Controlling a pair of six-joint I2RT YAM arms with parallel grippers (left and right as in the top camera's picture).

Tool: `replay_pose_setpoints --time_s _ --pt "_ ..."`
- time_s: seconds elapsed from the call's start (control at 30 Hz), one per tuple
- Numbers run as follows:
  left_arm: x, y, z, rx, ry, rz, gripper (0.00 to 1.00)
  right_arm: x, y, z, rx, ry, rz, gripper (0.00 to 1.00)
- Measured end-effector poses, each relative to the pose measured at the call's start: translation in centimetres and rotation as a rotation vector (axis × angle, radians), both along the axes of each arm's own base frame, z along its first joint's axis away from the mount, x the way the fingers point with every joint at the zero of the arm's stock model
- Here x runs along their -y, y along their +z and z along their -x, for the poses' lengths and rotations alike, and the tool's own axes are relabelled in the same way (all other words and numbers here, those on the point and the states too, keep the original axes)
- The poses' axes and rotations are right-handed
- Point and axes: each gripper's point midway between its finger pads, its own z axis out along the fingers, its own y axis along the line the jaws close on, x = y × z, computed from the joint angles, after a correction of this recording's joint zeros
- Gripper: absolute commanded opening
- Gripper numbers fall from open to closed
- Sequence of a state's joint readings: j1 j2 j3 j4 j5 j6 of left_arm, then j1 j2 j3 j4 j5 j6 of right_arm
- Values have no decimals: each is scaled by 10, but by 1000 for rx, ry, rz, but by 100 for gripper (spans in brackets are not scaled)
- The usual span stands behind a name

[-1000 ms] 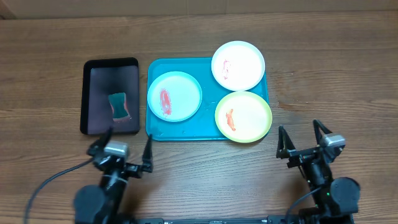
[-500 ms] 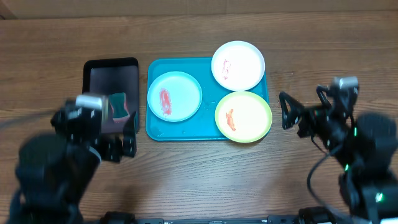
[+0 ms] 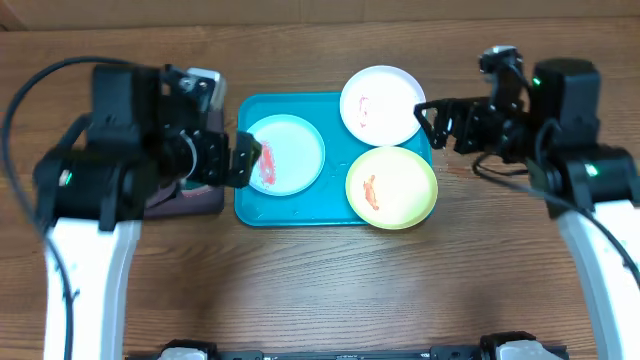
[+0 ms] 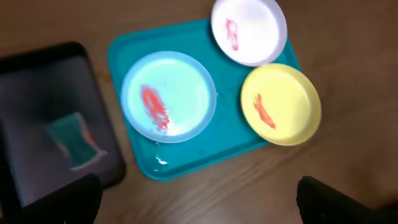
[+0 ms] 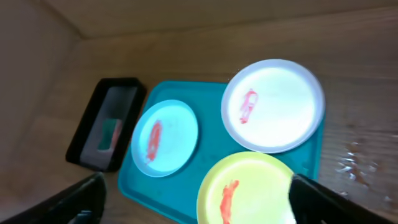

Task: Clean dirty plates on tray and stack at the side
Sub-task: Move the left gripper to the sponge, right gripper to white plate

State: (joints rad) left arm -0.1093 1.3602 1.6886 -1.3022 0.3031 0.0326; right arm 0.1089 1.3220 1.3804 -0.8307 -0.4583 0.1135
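The light blue plate's rim (image 3: 323, 154) (image 5: 197, 136) facing the yellow-green plate has a gap where fingers fit, so my right gripper will move down and to the left in the overhead view, onto that rim.
The turquoise tray (image 3: 335, 205) holds three plates, each with a red-orange smear: a light blue plate (image 3: 290, 150) at the left, a white plate (image 3: 385, 105) at the back right, and a yellow-green plate (image 3: 395, 185) at the front right. My left gripper (image 3: 228, 152) is open and empty, raised over the tray's left edge. My right gripper (image 3: 440, 122) is open and empty, raised by the tray's right edge next to the white plate. The left wrist view shows the tray (image 4: 205, 152) and all three plates below open fingers; the right wrist view does too (image 5: 208, 143).
A smaller black tray (image 3: 205, 200) lies left of the turquoise tray, mostly hidden under my left arm. It holds a teal sponge (image 4: 71, 140) with a red smear. Bare wooden table lies in front of and right of the trays.
Both arms rose from the front edge and reached forward. The left gripper now hangs over the tray's left side, the right gripper by its right side. The plates have not moved.
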Motion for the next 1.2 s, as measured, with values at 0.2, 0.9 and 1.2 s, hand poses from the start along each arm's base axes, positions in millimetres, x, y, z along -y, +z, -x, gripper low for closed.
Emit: replay_pose_setpoints --time_s 0.2,0.9,1.2 --pt "-2 -37 -16 -152 60 -6 100 -25 -47 -20 -147 20 -25 77" --pt "-91 -67 -12 -296 691 -301 97 -144 -205 -68 -349 -17 200 48" --pt "-93 -75 -18 -307 701 -316 96 -169 -242 -68 -347 14 225 46"
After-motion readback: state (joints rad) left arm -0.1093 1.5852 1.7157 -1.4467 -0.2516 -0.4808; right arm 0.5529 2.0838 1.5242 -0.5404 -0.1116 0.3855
